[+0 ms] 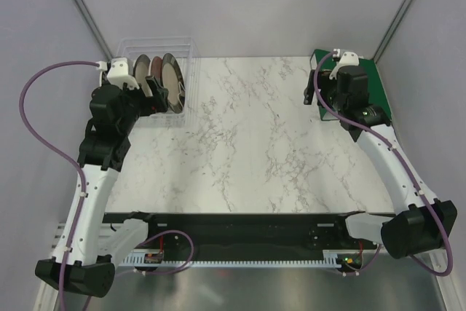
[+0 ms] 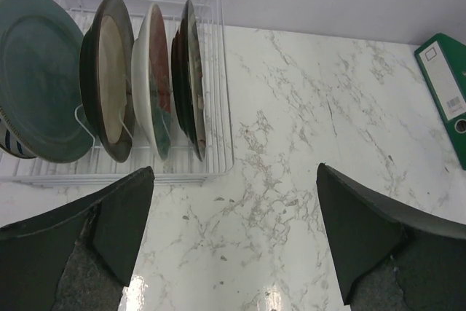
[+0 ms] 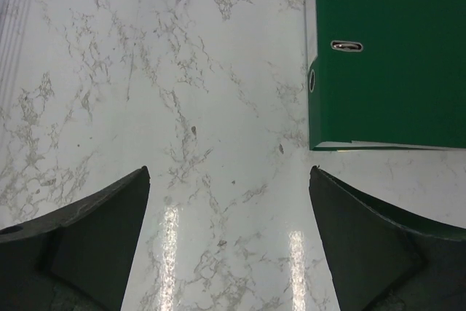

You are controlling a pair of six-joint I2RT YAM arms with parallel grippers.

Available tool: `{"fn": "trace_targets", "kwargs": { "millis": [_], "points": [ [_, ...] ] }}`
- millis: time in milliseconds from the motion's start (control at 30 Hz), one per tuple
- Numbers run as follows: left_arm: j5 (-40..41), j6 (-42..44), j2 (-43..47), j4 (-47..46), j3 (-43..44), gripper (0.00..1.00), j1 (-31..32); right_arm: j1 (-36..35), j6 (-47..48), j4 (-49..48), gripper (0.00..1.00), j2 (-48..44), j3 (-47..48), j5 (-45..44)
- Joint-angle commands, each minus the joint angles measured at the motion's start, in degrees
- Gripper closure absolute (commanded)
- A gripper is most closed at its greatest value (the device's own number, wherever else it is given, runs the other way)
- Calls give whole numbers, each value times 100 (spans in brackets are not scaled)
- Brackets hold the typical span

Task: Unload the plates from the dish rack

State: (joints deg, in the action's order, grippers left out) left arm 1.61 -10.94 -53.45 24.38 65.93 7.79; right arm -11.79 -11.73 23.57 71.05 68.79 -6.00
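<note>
The near rim of the dark-edged plate comes next for my left gripper, which reaches outward and down onto it. The plate stands outward of and below my open gripper.
The clear dish rack (image 1: 191,54) stands at the table's far left and holds several plates upright. In the left wrist view the rack (image 2: 220,118) shows a teal-green plate (image 2: 40,78), a cream plate with a dark brown rim (image 2: 109,78), a part red, part teal plate and a dark-edged plate (image 2: 191,78). A striped plate (image 2: 10,145) peeks out at the lower left. My left gripper (image 2: 234,169) is open and empty, just in front of the rack (image 1: 159,100). My right gripper (image 3: 228,171) is open and empty over bare marble (image 1: 314,95).
A green ring binder (image 1: 376,81) lies at the table's far right, beside my right gripper; it also shows in the right wrist view (image 3: 393,56) and the left wrist view (image 2: 444,85). The marble table top (image 1: 255,143) stretches between the rack and the binder.
</note>
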Motion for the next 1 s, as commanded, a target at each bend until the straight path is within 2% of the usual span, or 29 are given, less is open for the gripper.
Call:
{"fn": "trace_targets", "kwargs": {
  "millis": [0, 133, 233, 333, 500, 667, 733, 967],
  "points": [
    [549, 14, -314, 31, 200, 0, -6, 1, 12, -90, 2, 32, -68, 47],
    [657, -145, -666, 49, 482, 0, -6, -7, 65, -116, 2, 67, -94, -68],
    [349, -180, -911, -12, 421, 0, -6, 1, 74, -116, 2, 94, -138, -94],
    [525, -338, -1350, 49, 666, 0, -15, 1, 74, -142, 2, 94, -191, -156],
    [200, -312, -1949, -188, 1035, 0, -15, 1, 74, -142, 2, 111, -252, -191],
    [393, -181, -2696, -276, 1553, 3, -6, 1, 74, -195, 2, 120, -323, -191],
    [384, -40, -3091, -407, 1668, 7, -6, 1, 74, -221, 2, 190, -340, -209],
    [955, 66, -4058, -680, 2107, 8, -6, 1, 57, -257, 2, 366, -305, -182]
  ]
}}
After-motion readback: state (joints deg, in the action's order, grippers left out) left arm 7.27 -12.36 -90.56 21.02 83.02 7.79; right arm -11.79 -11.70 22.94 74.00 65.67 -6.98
